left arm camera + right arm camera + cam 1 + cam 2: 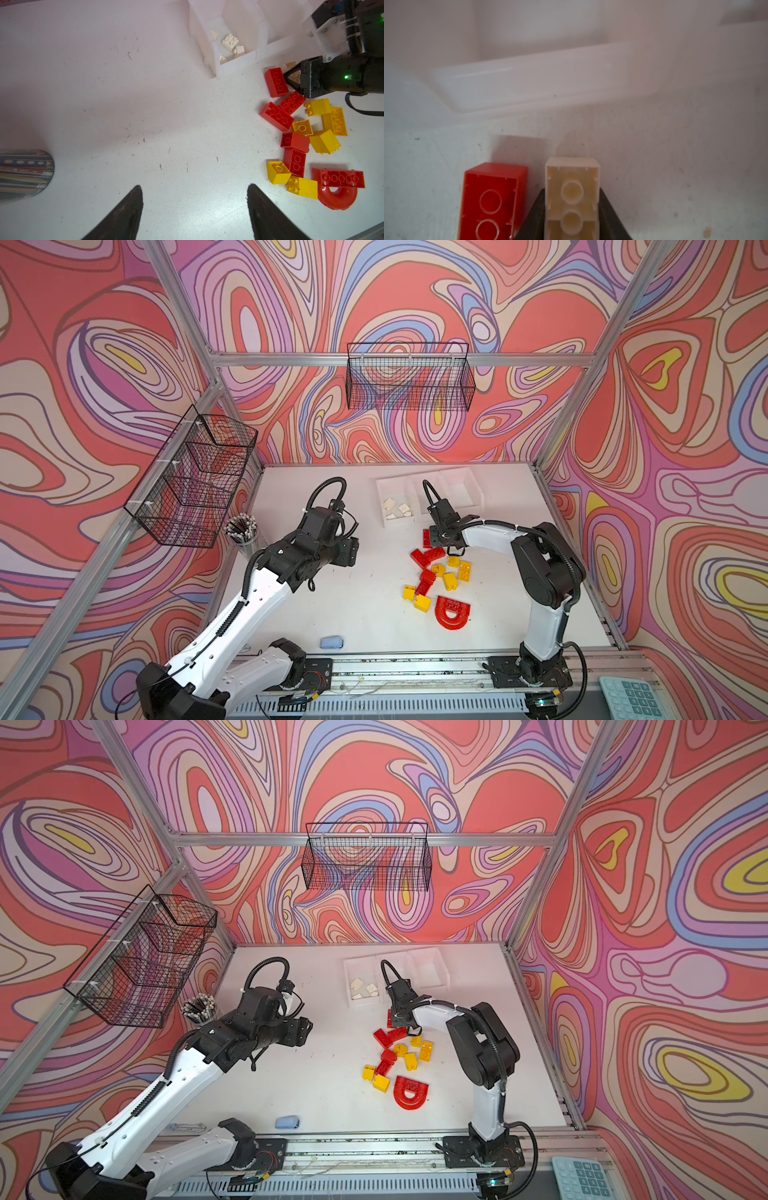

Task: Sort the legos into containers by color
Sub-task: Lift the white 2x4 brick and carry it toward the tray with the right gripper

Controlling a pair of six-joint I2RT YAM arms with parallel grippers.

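The white-brick bin stands outward of my right gripper, so I will lift it, swing it outward over that bin and release the cream-white brick.
My right gripper (572,190) is shut on a cream-white brick (572,199) lying underside up on the table, close to the front wall of the containers (529,83). A red brick (492,197) lies right beside it. In both top views this gripper (436,536) (397,1016) sits low between the three white bins (380,497) (348,982) and a pile of red and yellow legos (436,568) (395,1052). Several white bricks (397,508) (230,42) lie in the left bin. The red arch (453,612) (338,187) lies nearest the front. My left gripper (353,549) (195,187) hangs open and empty over bare table.
A pencil cup (243,531) (25,174) stands at the left edge by my left arm. A pale blue block (331,642) lies near the front rail. Black wire baskets hang on the left wall (195,477) and back wall (409,377). A calculator (636,697) sits at the front right.
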